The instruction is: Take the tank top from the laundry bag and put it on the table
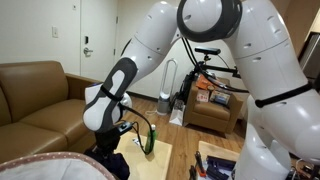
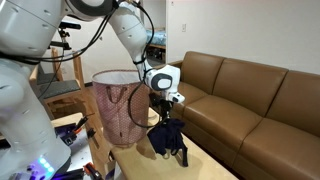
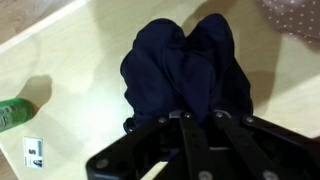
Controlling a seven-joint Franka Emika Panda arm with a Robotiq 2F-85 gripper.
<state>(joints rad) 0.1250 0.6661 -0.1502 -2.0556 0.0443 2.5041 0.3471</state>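
Observation:
My gripper goes down next with a slight turn toward the table's light wood top, then lets go of the tank top.
My gripper (image 3: 196, 116) is shut on the dark navy tank top (image 3: 185, 65), which hangs bunched below the fingers over the table's light wood top (image 3: 70, 60). In both exterior views the tank top (image 2: 167, 137) (image 1: 110, 160) dangles from the gripper (image 2: 165, 112), its lower end at or just above the table (image 2: 205, 165) (image 1: 162, 158). The laundry bag (image 2: 118, 105), pale pink with a rounded rim, stands on the table; its rim also shows in an exterior view (image 1: 45, 165) and in the wrist view (image 3: 295, 20).
A green bottle (image 3: 12, 112) (image 1: 150, 143) and a small white card (image 3: 33, 150) lie on the table. A brown sofa (image 2: 250, 90) (image 1: 30, 90) runs beside it. A brown armchair piled with things (image 1: 215, 108) stands at the back.

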